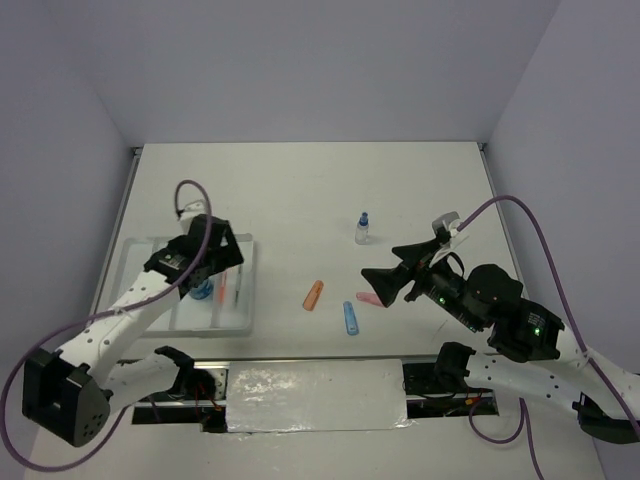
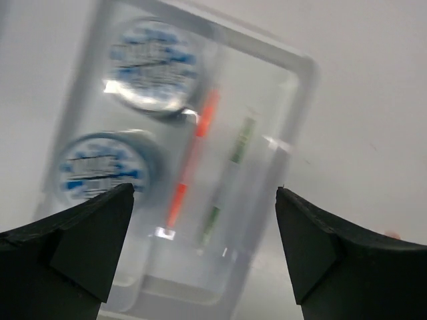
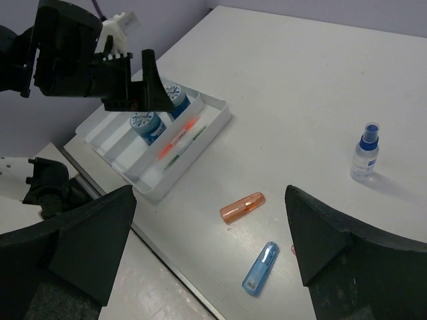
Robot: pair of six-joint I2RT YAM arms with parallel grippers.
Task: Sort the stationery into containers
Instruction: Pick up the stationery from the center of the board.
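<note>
My left gripper is above the tray, and the orange marker (image 1: 313, 295) is to the gripper's right in the top view, so it should next move off the tray (image 1: 247, 292) and down around the marker.
The white divided tray (image 1: 247, 292) lies at the left. In the left wrist view the tray (image 2: 303, 67) holds two blue-and-white pots (image 2: 153, 63) (image 2: 100, 163), an orange pen (image 2: 193, 160) and a green pen (image 2: 230, 173). My left gripper (image 2: 203, 190) hovers over it, open and empty; it also shows in the top view (image 1: 212, 268). On the table lie an orange marker (image 1: 314, 295), a blue marker (image 1: 350, 317), a pink eraser (image 1: 368, 298) and a blue-capped bottle (image 1: 363, 229). My right gripper (image 1: 385, 270) is open and empty above the markers (image 3: 243, 206) (image 3: 260, 268).
A silver taped strip (image 1: 315, 395) runs along the near table edge between the arm bases. Walls close in the table at the back and sides. The bottle (image 3: 365, 152) stands upright, apart from the markers.
</note>
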